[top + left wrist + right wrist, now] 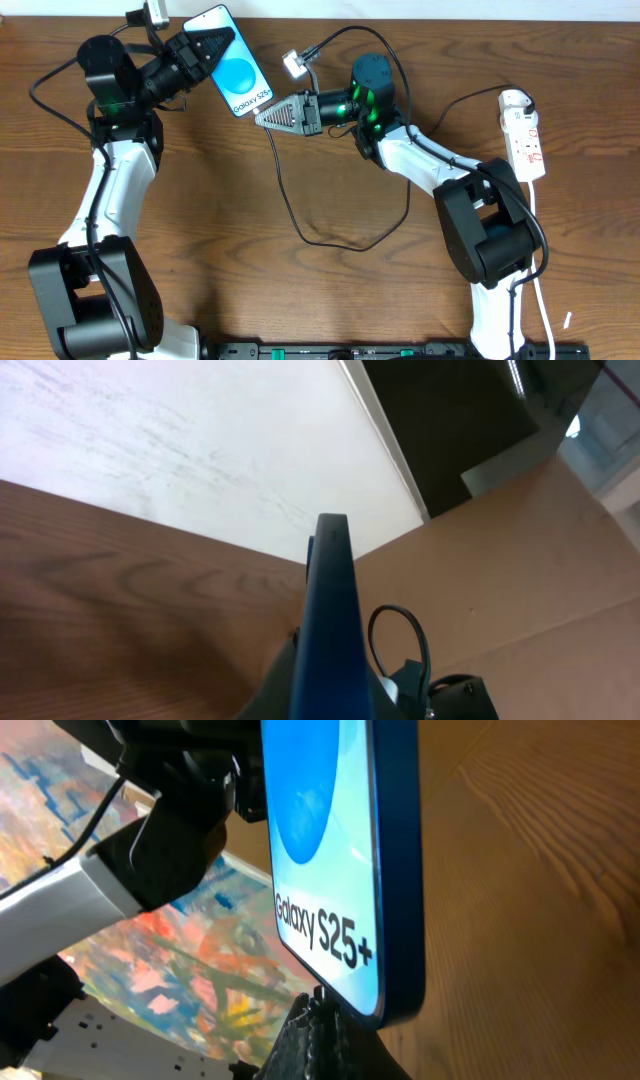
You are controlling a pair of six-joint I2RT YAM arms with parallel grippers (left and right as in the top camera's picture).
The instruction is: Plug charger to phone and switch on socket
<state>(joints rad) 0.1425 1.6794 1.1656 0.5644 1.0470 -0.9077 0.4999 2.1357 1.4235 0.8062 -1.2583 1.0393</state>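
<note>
Next, my right gripper draws off and down to release the connector on the bare tabletop below its fingers, since the connector's tip shows outside the phone [240,75].
My left gripper [205,48] is shut on the top end of the phone [240,75] and holds it tilted above the table's far edge, screen showing "Galaxy S25+". The left wrist view shows the phone [330,620] edge-on between the jaws [330,705]. My right gripper [262,116] is shut on the charger connector. In the right wrist view its small tip [320,992] sticks out of the fingertips [318,1030] and touches the phone's [330,850] bottom edge. The black cable [285,195] trails down and loops across the table. The white socket [526,135] lies at the far right.
The socket's white cord [540,250] runs down the right side past the right arm's base [490,240]. The left arm's base [90,300] stands at the front left. A white wall edge borders the back of the wooden table [200,220].
</note>
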